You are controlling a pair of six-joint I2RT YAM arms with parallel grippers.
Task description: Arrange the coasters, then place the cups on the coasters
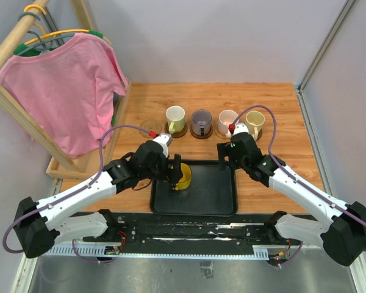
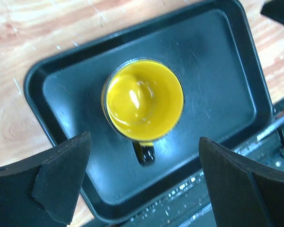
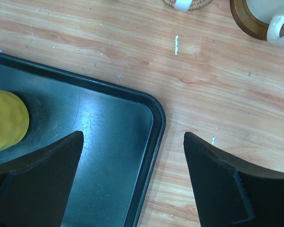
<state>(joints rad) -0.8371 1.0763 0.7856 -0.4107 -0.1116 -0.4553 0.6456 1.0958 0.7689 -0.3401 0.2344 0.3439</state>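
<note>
The cup's dark handle (image 2: 144, 153) is below my left gripper and in line with the gap between its open fingers, so I need to lower the gripper astride it and close.
A bright yellow cup (image 2: 144, 101) stands upright in the black tray (image 2: 217, 71), its dark handle (image 2: 145, 153) toward the tray's near rim. My left gripper (image 2: 143, 146) hovers over it, open wide, fingers apart from the cup on both sides. Four more cups stand in a row behind the tray on coasters: pale yellow-cream (image 1: 175, 116), greyish purple (image 1: 201, 121), pale pink (image 1: 227, 120), cream-white (image 1: 254, 122). A bare tan coaster (image 1: 151, 128) lies left of them. My right gripper (image 3: 132, 139) is open over the tray's far right corner (image 3: 154, 111), holding nothing.
A wooden rack with a pink shirt (image 1: 67, 91) stands at the table's left edge. Grey walls close the back and the right side. The arms' base rail (image 1: 195, 232) runs along the near edge.
</note>
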